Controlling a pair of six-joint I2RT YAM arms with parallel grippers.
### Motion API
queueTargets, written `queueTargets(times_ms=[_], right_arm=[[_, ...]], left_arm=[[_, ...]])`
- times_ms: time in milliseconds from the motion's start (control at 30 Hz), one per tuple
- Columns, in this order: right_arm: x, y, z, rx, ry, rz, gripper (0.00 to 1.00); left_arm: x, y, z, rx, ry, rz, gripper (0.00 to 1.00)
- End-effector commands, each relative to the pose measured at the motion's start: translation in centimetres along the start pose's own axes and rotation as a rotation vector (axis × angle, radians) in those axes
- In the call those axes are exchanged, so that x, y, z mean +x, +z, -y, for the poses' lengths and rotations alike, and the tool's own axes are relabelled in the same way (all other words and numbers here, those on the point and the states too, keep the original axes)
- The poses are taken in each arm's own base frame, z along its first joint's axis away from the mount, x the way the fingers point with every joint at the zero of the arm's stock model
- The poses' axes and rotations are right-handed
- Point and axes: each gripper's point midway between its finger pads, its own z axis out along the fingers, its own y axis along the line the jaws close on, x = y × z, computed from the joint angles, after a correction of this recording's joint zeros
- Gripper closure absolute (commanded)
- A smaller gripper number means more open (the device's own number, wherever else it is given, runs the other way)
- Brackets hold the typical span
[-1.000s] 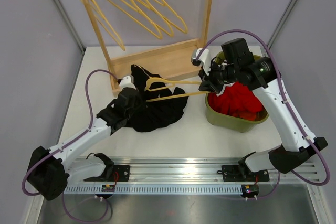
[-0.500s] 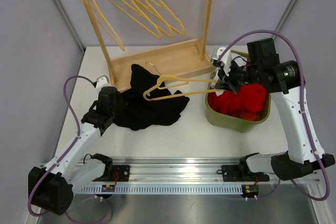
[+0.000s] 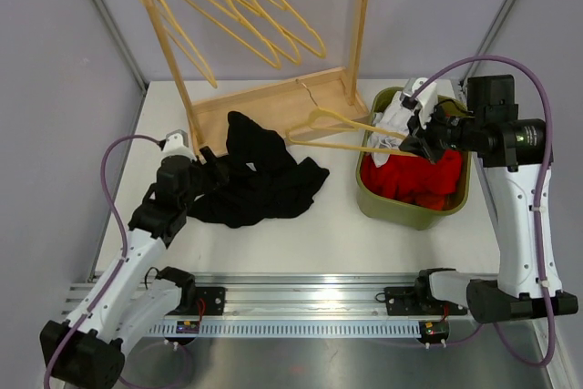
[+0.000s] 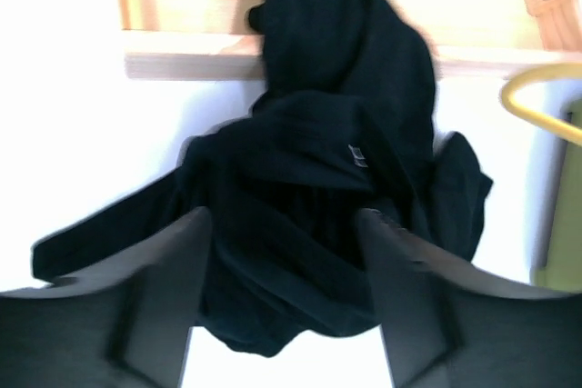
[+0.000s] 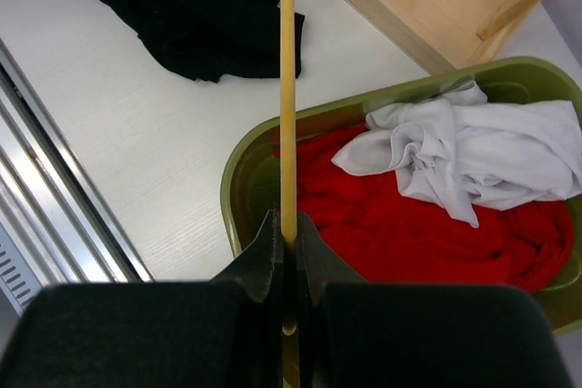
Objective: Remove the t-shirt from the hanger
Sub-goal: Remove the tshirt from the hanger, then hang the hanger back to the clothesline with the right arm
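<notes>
My right gripper rises outward next to release the hanger in the gap beside the other hangers on the rack's bar. That gap lies above and outward of my gripper.
The black t-shirt (image 3: 264, 184) lies crumpled on the white table, partly draped over the wooden rack's base, with no hanger in it. In the left wrist view the t-shirt (image 4: 336, 170) fills the middle. My left gripper (image 3: 202, 173) stands open at its left edge, its fingers (image 4: 155, 297) apart above the cloth and holding nothing. My right gripper (image 3: 410, 141) is shut on the yellow hanger (image 3: 342, 129), which hangs bare in the air between the shirt and the bin. The hanger's bar (image 5: 286, 88) runs straight out from the jaws of the right gripper (image 5: 288, 233).
A green bin (image 3: 364, 193) at the right holds red cloth (image 5: 409, 233) and white cloth (image 5: 473, 147). The wooden rack (image 3: 273, 102) stands at the back with several yellow hangers (image 3: 246, 6) on its rail. A metal rail runs along the near edge.
The hanger has come out of the t-shirt and moved right toward the bin with my right gripper. My left gripper has let go of the shirt, opened and drawn back left.
</notes>
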Motion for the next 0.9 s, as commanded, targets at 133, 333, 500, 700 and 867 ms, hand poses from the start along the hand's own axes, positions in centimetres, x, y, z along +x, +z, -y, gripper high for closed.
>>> queueTargets(times_ms=[133,333,500,700,867], right_arm=[[1.3,-1.1,3.1,0.141,0.099,0.067,1.00],[2.7,-0.9,6.0,0.197,0.222,0.101,1.00],[0.2,-0.9,9.0,0.242,0.232,0.180,1.00],[-5.2,-1.2,13.5,0.252,0.237,0.318,1.00],[-10.2,-1.5,15.7,0.212,0.206,0.426,1.00]], left_arm=[[-2.6,-4.1,3.6,0.262,0.165,0.111,0.03],[-1.5,-6.2,4.3,0.380,0.313,0.120,0.01],[-1.9,-7.4,4.3,0.399,0.354,0.157,0.01],[-2.3,-8.1,4.3,0.408,0.364,0.187,0.01],[-2.4,-8.2,4.1,0.398,0.367,0.196,0.01]])
